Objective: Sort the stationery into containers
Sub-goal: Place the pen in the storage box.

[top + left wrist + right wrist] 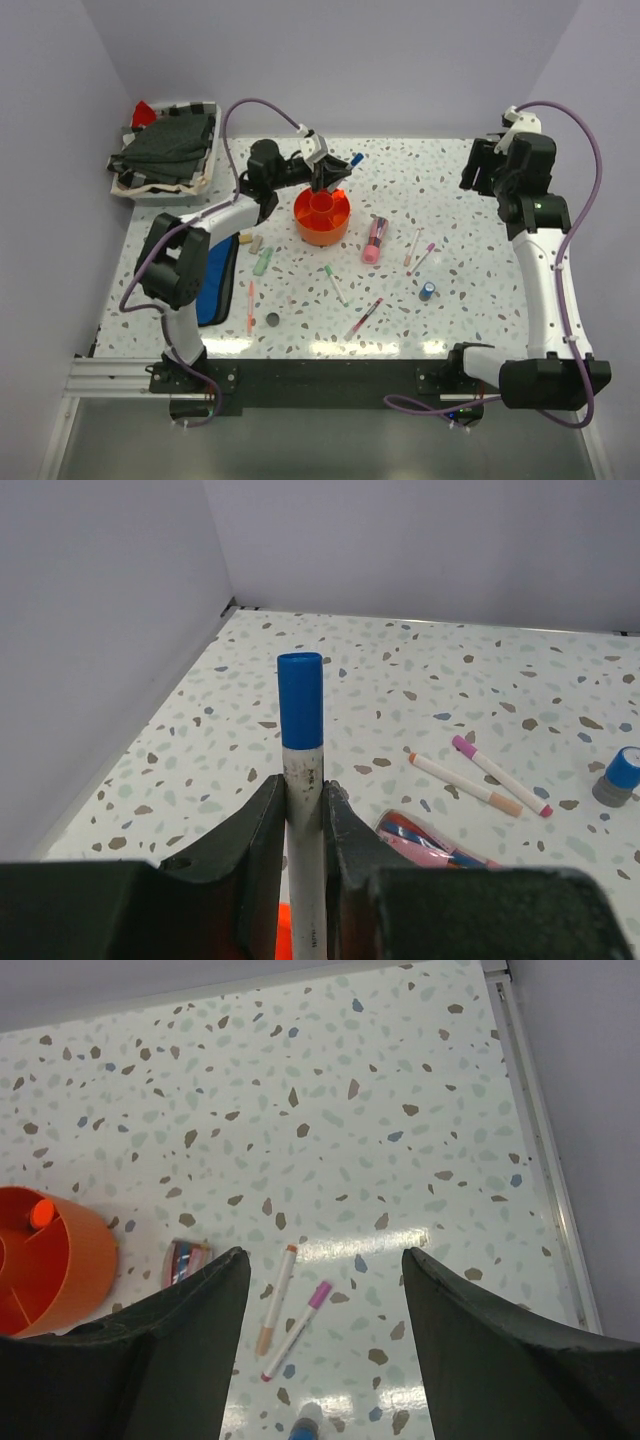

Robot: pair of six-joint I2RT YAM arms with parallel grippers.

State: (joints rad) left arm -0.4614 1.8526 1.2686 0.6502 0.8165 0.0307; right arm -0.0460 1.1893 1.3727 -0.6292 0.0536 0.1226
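Note:
I will lower the white marker with my left gripper into the open far side of the round orange organiser before I open the gripper.
My left gripper (328,180) is shut on a white marker with a blue cap (356,158), held just above the round orange organiser (322,215). In the left wrist view the marker (301,780) stands between the closed fingers (262,840), with a sliver of orange organiser (283,935) below. My right gripper (482,172) hangs open and empty at the far right; its wrist view (325,1270) looks down on an orange-tipped pen (276,1300) and a pink-tipped pen (298,1330). The blue pouch (216,280) lies at the left under the left arm.
Loose on the table are a fat pink tube (375,240), a blue cylinder (428,291), a dark disc (272,320), a green marker (263,262), a red pen (364,318), an orange pen (250,306) and small erasers (245,238). A white tray of dark cloth (165,150) sits at the back left.

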